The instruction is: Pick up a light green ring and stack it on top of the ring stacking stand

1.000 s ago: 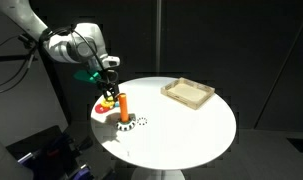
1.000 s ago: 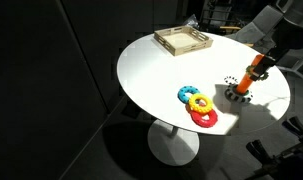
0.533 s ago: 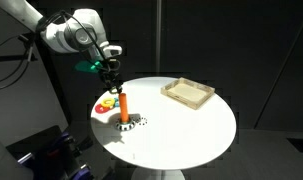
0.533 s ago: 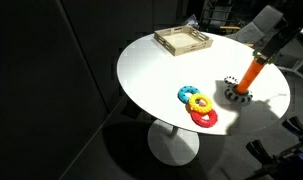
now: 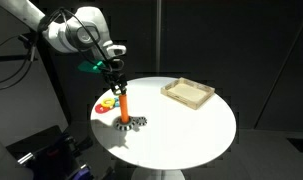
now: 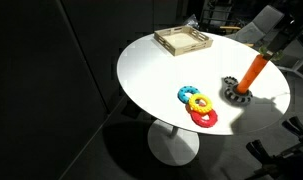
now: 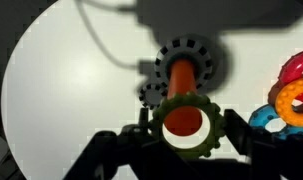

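Observation:
I will lower my gripper a little over the peg's top (image 5: 123, 96) (image 7: 183, 119) before I let go of the light green ring, because the orange peg shows at the ring's hole.
My gripper (image 7: 186, 135) is shut on the light green ring (image 7: 213, 138), a toothed olive-green ring held flat between the fingers. Seen from the wrist, the orange peg of the ring stacking stand (image 7: 184, 75) shows through the ring's hole, with its dotted black-and-white base below. I cannot tell whether the ring is over the peg's tip or just above it. In both exterior views the gripper (image 5: 114, 82) (image 6: 266, 45) is right at the top of the orange peg (image 5: 122, 106) (image 6: 253, 72).
A blue ring (image 6: 188, 93), a yellow ring (image 6: 200, 103) and a red ring (image 6: 204, 118) lie together beside the stand on the round white table (image 6: 156, 75). A wooden tray (image 5: 188, 94) (image 6: 183, 41) stands at the far side of the table.
The gripper has risen from just beside the peg to over the top of the peg. It has hardly moved in the last half second.

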